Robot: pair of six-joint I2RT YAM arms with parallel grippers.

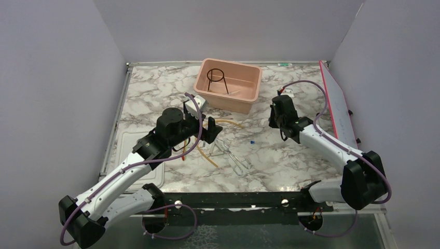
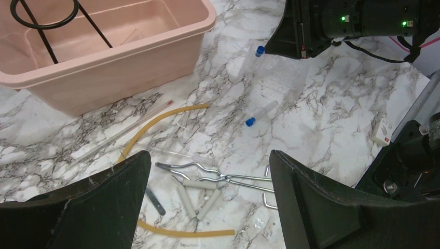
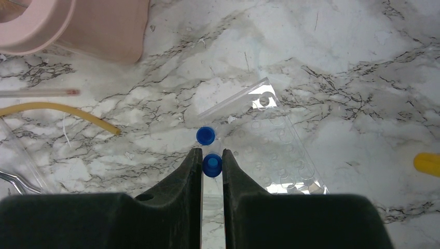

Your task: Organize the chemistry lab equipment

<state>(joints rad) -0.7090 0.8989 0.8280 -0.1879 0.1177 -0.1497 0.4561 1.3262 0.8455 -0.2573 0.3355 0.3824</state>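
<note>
The rack has round holes for tubes. My right gripper needs to lower its tube next into the clear plastic rack's hole [image 3: 232,151] beside the second blue cap and release the tube.
A black wire ring stand [image 1: 217,78] stands inside the pink tub [image 1: 244,98]. Silver tongs [image 1: 233,155], a curved tan rubber tube [image 1: 207,153] and a tiny blue piece [image 1: 252,141] lie on the marble. My left gripper [image 2: 207,155] is open and empty above the tongs [image 2: 223,179], white clay tubes [image 2: 200,199], a spatula [image 2: 154,199], the tan tube [image 2: 155,122], a red-tipped rod [image 2: 119,134] and a blue-capped clear tube [image 2: 259,114]. My right gripper [image 3: 211,153] is shut on a blue-capped clear tube [image 3: 211,165]; a second blue cap [image 3: 205,135] sits just beyond.
A clear plastic rack [image 3: 280,150] lies under my right gripper, with a yellow object [image 3: 426,163] to its right. A flat white lid [image 1: 140,155] lies at the left under my left arm. A red-edged white board [image 1: 340,104] lines the right side.
</note>
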